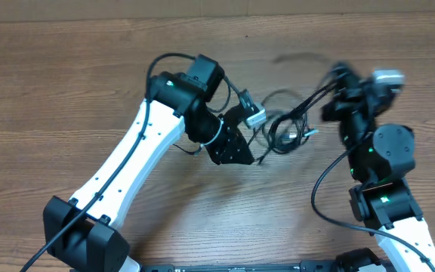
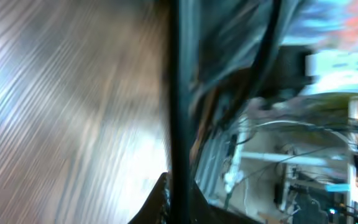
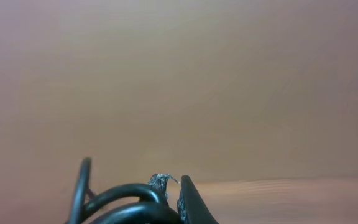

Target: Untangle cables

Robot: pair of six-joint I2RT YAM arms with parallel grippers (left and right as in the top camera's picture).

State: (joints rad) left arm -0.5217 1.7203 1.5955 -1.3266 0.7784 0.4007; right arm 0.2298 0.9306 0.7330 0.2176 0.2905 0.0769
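Observation:
The black cable (image 1: 260,159) (image 2: 180,181) should be let go next, as my left gripper swings outward and turns its fingers down toward the table. My right gripper holds the cable loops.
The cables (image 1: 282,130) lie as a tangled bunch of thin black loops in the middle of the wooden table, with a small pale tip at its right side. My left gripper (image 1: 246,153) sits just left of the bunch. In the left wrist view, my left gripper (image 2: 179,200) is shut on a black cable (image 2: 179,93) that runs straight up from the jaws. My right gripper (image 1: 337,85) is blurred at the back right, and taut strands run from it down to the bunch. The right wrist view shows this gripper (image 3: 173,186) shut on curved black cable loops (image 3: 126,199).
The table's back edge (image 1: 217,17) runs along the top. The left arm (image 1: 127,162) slants in from the bottom left and the right arm (image 1: 384,159) rises from the bottom right, trailing its own thicker black cable (image 1: 319,189). Bare wood (image 1: 66,91) lies left of the arms.

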